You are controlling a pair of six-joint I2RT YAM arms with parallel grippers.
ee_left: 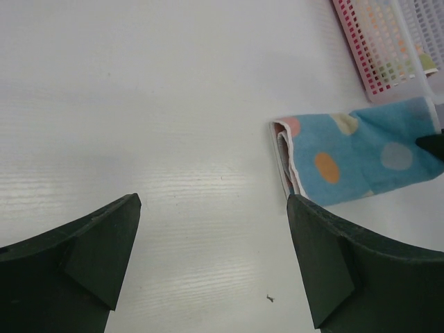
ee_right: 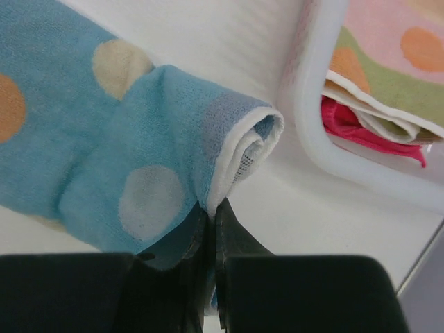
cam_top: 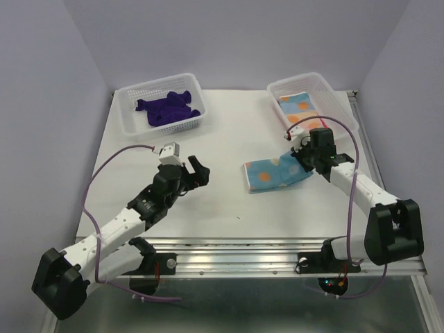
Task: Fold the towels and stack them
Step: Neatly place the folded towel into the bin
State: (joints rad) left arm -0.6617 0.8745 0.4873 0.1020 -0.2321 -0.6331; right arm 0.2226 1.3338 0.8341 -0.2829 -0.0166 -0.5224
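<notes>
A stack is lying in the basket with a spotted towel on top. My right gripper should next lift, carry the light blue towel outward, then lower it onto that spotted towel and let go.
A light blue towel with orange spots lies folded on the table, right of centre. My right gripper is shut on its far right end, and the wrist view shows the cloth edge pinched between the jaws. My left gripper is open and empty over bare table left of the towel; the towel shows in its view. Another spotted towel lies in the right basket over a pink-red one. Dark purple towels lie crumpled in the left basket.
A white perforated basket stands at the back left and another one at the back right, close behind my right gripper. The table's front edge has a metal rail.
</notes>
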